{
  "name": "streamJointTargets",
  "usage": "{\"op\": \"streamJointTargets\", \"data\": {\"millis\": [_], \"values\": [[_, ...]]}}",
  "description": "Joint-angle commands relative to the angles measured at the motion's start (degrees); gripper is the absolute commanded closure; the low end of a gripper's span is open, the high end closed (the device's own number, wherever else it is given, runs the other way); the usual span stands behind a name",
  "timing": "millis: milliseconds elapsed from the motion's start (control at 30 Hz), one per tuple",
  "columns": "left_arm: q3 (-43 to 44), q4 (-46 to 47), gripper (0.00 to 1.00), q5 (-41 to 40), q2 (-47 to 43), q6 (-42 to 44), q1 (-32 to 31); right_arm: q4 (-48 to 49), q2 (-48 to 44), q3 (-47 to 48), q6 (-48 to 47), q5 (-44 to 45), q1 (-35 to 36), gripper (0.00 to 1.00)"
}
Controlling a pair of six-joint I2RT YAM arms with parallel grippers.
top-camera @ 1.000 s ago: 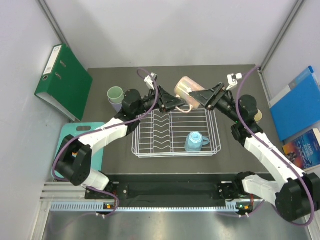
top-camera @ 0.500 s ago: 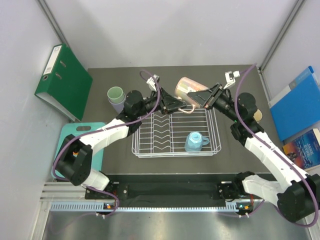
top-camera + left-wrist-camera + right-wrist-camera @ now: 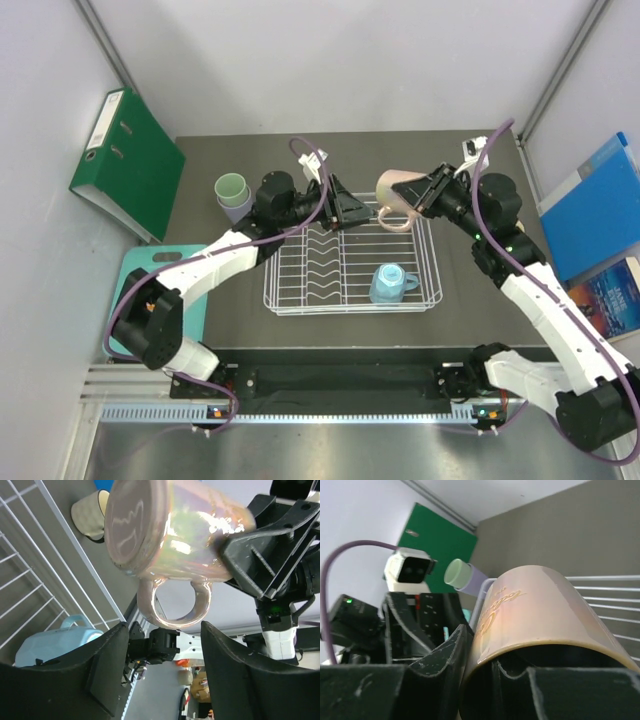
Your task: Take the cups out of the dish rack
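My right gripper should next swing to its right in the top view, tilt down and let go, because there is bare tabletop below it there, by the cream-yellow cup (image 3: 90,512).
A pink cup (image 3: 400,187) hangs on its side over the back right edge of the dish rack (image 3: 350,311). My right gripper (image 3: 430,195) is shut on its rim, one finger inside and one outside (image 3: 445,655). My left gripper (image 3: 350,212) is open, its fingertips just short of the cup's handle (image 3: 172,600) without touching it. A light blue cup (image 3: 388,283) with a handle lies in the rack. A mint green cup (image 3: 232,186) sits stacked in a lavender cup (image 3: 232,208) on the table left of the rack. A cream-yellow cup (image 3: 90,512) stands outside the rack.
A green binder (image 3: 125,160) lies at the left edge of the table and a teal board (image 3: 140,270) in front of it. Blue books (image 3: 590,205) lie to the right. The rack's upright prongs (image 3: 325,255) fill its left half.
My right gripper closed on the pink cup's rim and carried it a little to the right. My left gripper opened and let go of the cup.
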Motion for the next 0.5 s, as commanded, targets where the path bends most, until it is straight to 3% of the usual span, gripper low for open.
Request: {"op": "streamJointTargets", "data": {"millis": [0,267,467], "values": [[3.3,-4.2,0.34,-1.4,-0.3,5.1,0.9,-2.4,-3.3,7.7,-6.1,7.5,-0.1,1.00],[3.6,-14.8,0.33,-6.5,-0.4,6.3,1.7,-31.3,4.6,25.2,-17.4,31.0,-0.2,1.00],[5.7,-25.2,0.35,-13.0,-1.5,10.0,1.6,-39.0,14.4,33.9,-24.5,45.6,-1.3,1.00]]}}
